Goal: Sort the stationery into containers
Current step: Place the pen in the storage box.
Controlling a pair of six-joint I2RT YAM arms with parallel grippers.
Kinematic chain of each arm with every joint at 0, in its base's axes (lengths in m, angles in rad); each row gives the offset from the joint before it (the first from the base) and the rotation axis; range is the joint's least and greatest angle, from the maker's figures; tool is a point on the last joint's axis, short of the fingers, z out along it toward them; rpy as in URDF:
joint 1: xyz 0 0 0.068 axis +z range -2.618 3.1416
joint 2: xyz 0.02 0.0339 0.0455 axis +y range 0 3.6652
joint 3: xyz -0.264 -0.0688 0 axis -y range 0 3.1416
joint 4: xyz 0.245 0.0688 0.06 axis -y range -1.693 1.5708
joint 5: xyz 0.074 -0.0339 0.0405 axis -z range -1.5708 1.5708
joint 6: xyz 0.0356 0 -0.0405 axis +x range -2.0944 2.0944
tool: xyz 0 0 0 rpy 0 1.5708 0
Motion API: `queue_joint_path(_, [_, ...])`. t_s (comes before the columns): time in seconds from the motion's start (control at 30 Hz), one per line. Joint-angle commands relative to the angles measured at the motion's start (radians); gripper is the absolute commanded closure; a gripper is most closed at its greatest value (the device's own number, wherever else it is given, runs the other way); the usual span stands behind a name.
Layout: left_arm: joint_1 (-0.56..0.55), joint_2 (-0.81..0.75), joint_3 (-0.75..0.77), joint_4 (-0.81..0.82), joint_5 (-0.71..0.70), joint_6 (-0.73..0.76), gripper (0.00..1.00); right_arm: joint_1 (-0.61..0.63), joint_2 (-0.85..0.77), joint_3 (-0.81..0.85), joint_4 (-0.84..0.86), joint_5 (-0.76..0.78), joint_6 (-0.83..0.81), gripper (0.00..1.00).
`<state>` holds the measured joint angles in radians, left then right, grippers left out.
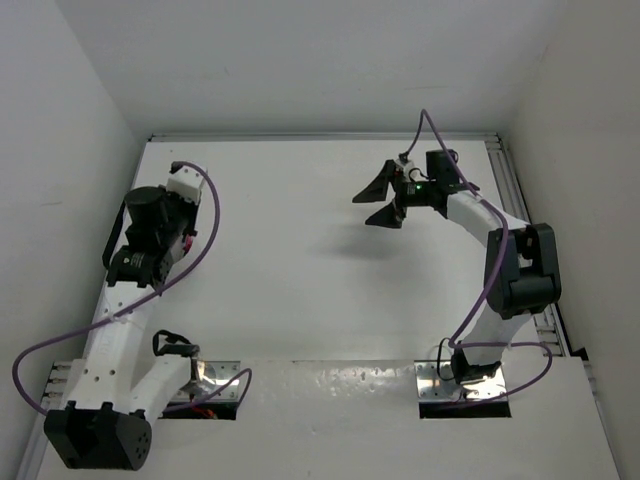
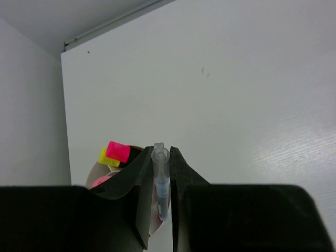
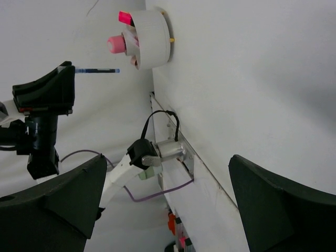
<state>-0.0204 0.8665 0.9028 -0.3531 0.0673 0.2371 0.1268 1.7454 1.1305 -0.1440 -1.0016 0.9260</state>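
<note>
I will next lower my left gripper's blue pen into the round storage box beside the pink highlighter.
My left gripper is shut on a thin blue pen with a clear cap and holds it upright, tip down. Its tip hangs just above the rim of the round pale dish. A pink highlighter, a yellow one and a rounded pink item stand in the dish. In the right wrist view the dish, the pen and the left gripper show at the top left. In the top view the left wrist hides the dish. My right gripper is open and empty, raised over the far right.
White walls close in the left, right and far sides. An aluminium rail runs along the right table edge. Metal base plates sit at the near edge. Purple cables loop off both arms.
</note>
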Motion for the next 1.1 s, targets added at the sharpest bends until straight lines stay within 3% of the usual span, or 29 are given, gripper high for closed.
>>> queue_joint_path(0.0, [0.052,-0.001,-0.041,0.065,0.072,0.059,1.0,0.005,-0.037,0.006,0.008,0.003,-0.032,0.04])
queue_joint_path(0.67, [0.257,0.187,-0.084,0.181,0.36,0.148,0.93,-0.036,-0.029,0.032,-0.114,0.003,-0.145,0.02])
queue_joint_path(0.77, [0.278,0.183,-0.111,0.193,0.406,0.134,0.84,-0.041,-0.029,0.029,-0.118,0.003,-0.147,0.02])
queue_joint_path(1.0, [0.307,0.155,-0.196,0.239,0.41,0.126,0.74,-0.052,-0.037,0.023,-0.126,0.004,-0.153,0.01])
queue_joint_path(1.03, [0.315,0.158,-0.2,0.24,0.408,0.128,0.68,-0.052,-0.038,0.023,-0.126,0.004,-0.15,0.02])
queue_joint_path(1.07, [0.318,0.161,-0.197,0.233,0.41,0.128,0.51,-0.053,-0.041,0.02,-0.126,0.003,-0.147,0.02])
